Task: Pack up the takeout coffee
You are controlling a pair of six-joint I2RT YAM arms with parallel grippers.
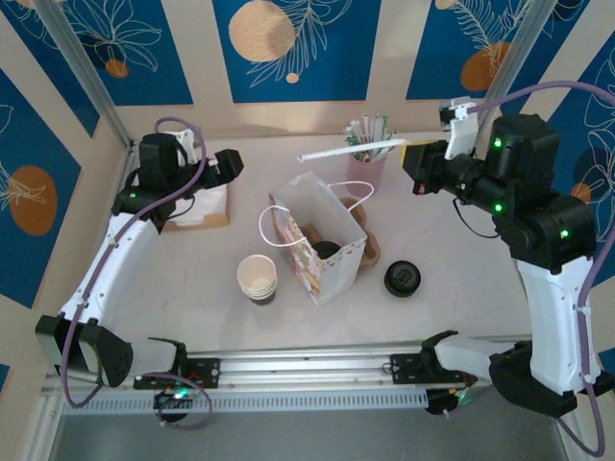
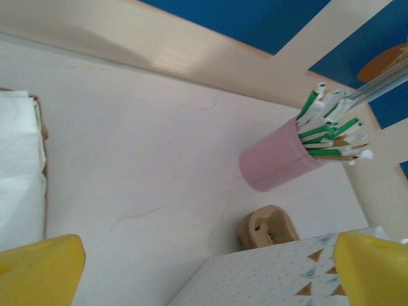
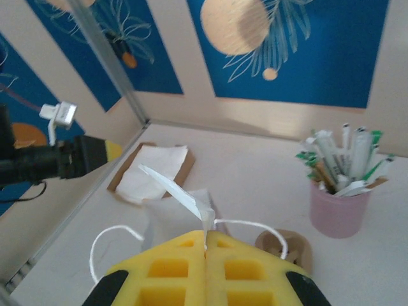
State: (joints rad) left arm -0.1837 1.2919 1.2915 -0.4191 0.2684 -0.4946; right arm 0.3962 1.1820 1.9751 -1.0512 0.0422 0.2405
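I will next move my right gripper across toward the left gripper's side and tip its fingers down. Then I will release the straw inside the bag's opening (image 1: 323, 216) (image 3: 171, 224), which lies below.
A white patterned paper bag (image 1: 317, 245) stands open mid-table. In its mouth shows a round black lid (image 1: 328, 251), seemingly the takeout coffee; the cup under it is hidden. My right gripper (image 1: 411, 156) hovers back right of the bag, shut on a white paper-wrapped straw (image 1: 351, 149) that points left above the bag. The same gripper (image 3: 206, 239) pinches the straw (image 3: 175, 188) over the bag (image 3: 169, 220). At the back left my left gripper (image 1: 229, 165) stands open and holds nothing. Its yellow fingers (image 2: 38, 271) frame the bag's edge (image 2: 274, 277).
A stack of lidless paper cups (image 1: 257, 279) stands left of the bag. A loose black lid (image 1: 402, 279) lies to its right. A pink cup of straws (image 1: 366, 165) is at the back, brown cardboard pieces (image 1: 370, 245) are beside the bag, and a napkin tray (image 1: 202, 206) is at the left.
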